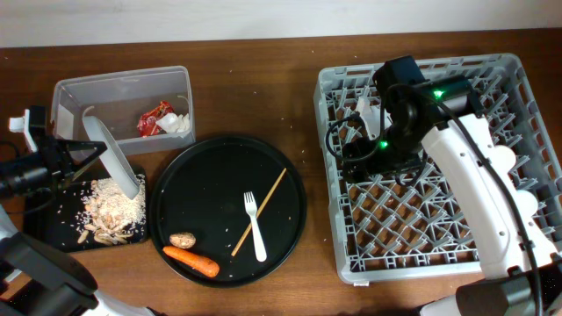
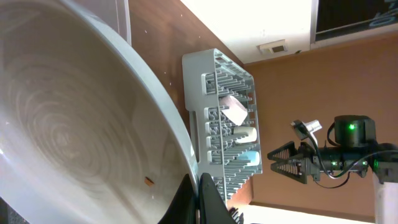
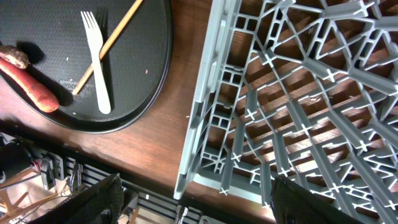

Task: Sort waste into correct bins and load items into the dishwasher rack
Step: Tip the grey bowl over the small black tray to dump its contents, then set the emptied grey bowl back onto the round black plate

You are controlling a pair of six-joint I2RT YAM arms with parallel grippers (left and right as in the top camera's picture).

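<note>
My left gripper holds the still tilted bowl and will swing across and down to release it on the round black tray, since the tray is to the gripper's right in the overhead view.
My left gripper [image 1: 81,151] is shut on the rim of the wide pale-grey bowl [image 1: 112,162] and holds it tipped on edge over the shallow black tray [image 1: 39,230]. That tray holds rice and brownish scraps [image 1: 110,211]. In the left wrist view the bowl [image 2: 74,112] fills the left side, with the fingers [image 2: 199,200] clamped on its rim. My right gripper [image 1: 356,151] is open and empty above the left part of the dishwasher rack [image 1: 492,79]; in its wrist view the jaws [image 3: 199,199] spread wide over the rack's corner [image 3: 211,124]. The white fork [image 1: 255,226] and the orange carrot [image 1: 191,261] lie on the round black tray [image 1: 211,167].
The clear tub [image 1: 88,92] holds a red wrapper [image 1: 154,118] and a white tissue [image 1: 180,125]. A wooden chopstick [image 1: 262,209] and a brown food lump [image 1: 183,240] lie on the round tray. In the left wrist view the rack [image 2: 205,81] holds a small pinkish bowl [image 2: 233,110], a cream cup [image 2: 245,132] and a light-blue cup [image 2: 249,157].
</note>
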